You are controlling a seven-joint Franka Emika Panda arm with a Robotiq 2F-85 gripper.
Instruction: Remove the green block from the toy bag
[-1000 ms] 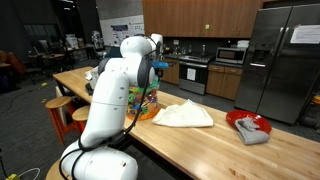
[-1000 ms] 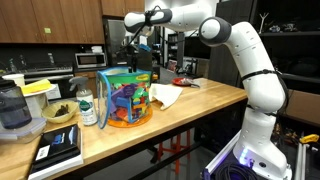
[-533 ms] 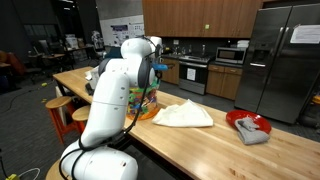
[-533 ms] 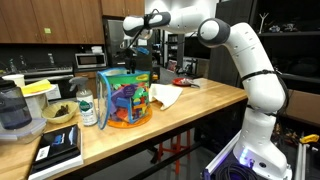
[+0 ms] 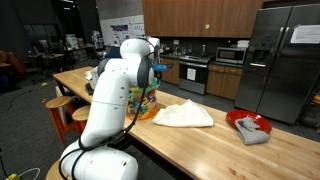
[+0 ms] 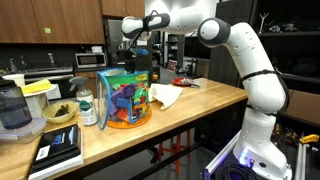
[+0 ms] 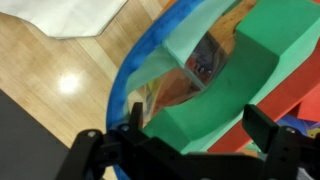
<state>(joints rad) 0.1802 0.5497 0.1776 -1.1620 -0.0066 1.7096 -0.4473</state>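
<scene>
The gripper stays nearly still over the toy bag's open top and draws its fingers together on the green block next, since it already lies between them.
The toy bag (image 6: 125, 98) is a clear rounded bag with a blue rim, full of multicoloured pieces. It stands on the wooden table, partly hidden behind my arm in an exterior view (image 5: 149, 101). My gripper (image 6: 135, 66) hangs just above its open top. In the wrist view the gripper (image 7: 200, 122) is open, one finger on each side of the green block (image 7: 235, 85). The block lies tilted inside the blue rim (image 7: 128, 75), on top of red and other pieces. The fingers are not closed on it.
A flat white cloth (image 5: 185, 115) lies beside the bag, also seen in an exterior view (image 6: 166, 95). A red bowl (image 5: 247, 123) with a grey rag sits further along. A jar (image 6: 86, 108), a bottle (image 6: 12, 108) and a book (image 6: 58, 148) stand at the other end.
The gripper has sunk slightly toward the bag's opening. Nothing else has moved.
</scene>
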